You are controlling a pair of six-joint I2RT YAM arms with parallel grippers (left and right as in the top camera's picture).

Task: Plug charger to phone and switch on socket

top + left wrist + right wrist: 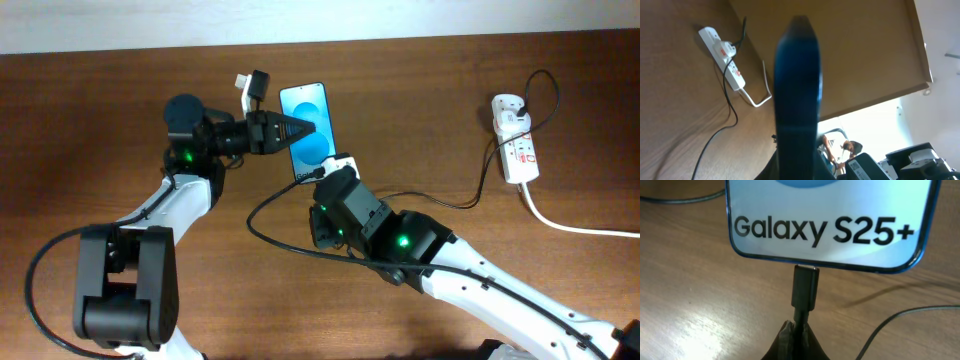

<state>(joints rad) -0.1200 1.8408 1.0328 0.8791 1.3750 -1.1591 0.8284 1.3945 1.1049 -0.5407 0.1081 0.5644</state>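
Observation:
Next, my left gripper should carry the raised phone to the right in the overhead view and lower to release it on the tabletop below.
The phone (310, 120) has a blue screen and stands tilted off the table, with my left gripper (297, 131) shut on its left edge. In the left wrist view it shows edge-on (798, 85) between the jaws (799, 167). My right gripper (328, 178) is just below the phone's bottom edge. In the right wrist view this gripper (799, 330) is shut on the charger just behind its small black plug (805, 287). The plug's tip meets the bottom edge of the phone (830, 230). The white socket (514, 140) lies at the far right, away from both grippers.
The thin black charger cable (272, 236) loops on the table under the right arm and runs to the adapter on the socket (722, 52). A thick white cord (580, 228) leaves the socket toward the right edge. A person is visible beyond the table in the left wrist view.

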